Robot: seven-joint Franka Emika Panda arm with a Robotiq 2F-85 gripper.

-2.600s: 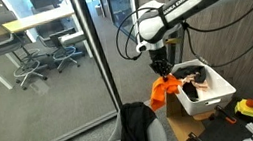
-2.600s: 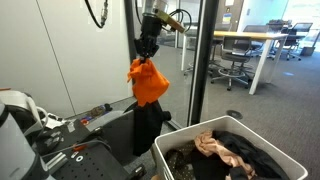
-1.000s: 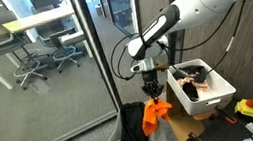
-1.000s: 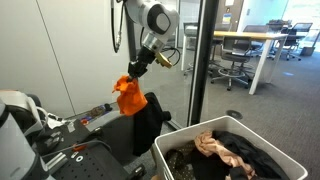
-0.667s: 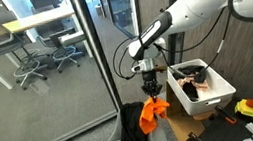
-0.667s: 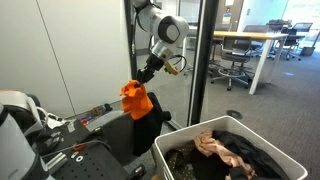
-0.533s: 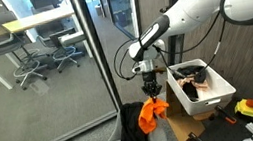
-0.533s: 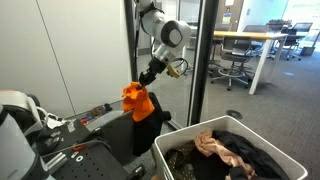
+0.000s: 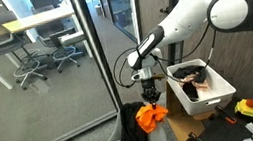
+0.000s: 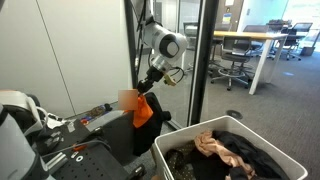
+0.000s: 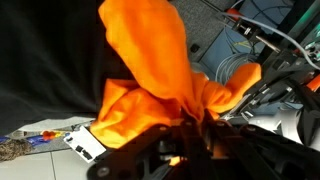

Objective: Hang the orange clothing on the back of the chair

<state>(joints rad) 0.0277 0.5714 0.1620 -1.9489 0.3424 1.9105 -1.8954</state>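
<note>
I need to keep my gripper over the top of the chair back and open its fingers to let go of the orange clothing (image 9: 153,116).
The orange clothing (image 9: 153,116) hangs bunched from my gripper (image 9: 151,99), which is shut on its top. It has come down onto the top of the chair back (image 9: 135,130), which is draped in a black garment. In an exterior view the orange clothing (image 10: 140,110) rests against the black-draped chair back (image 10: 150,130), below my gripper (image 10: 148,87). In the wrist view the orange clothing (image 11: 160,70) takes up the middle of the frame, pinched between my fingers (image 11: 195,120), with black fabric (image 11: 50,70) beside it.
A white bin (image 9: 202,87) with mixed clothes stands beside the chair; it also shows in front (image 10: 232,152). A glass partition with a dark frame (image 9: 94,55) stands close behind the chair. A cluttered bench (image 10: 70,135) is near the chair.
My gripper has carried the orange clothing a little sideways from beside the bin and lowered it until it touches the black-draped chair back.
</note>
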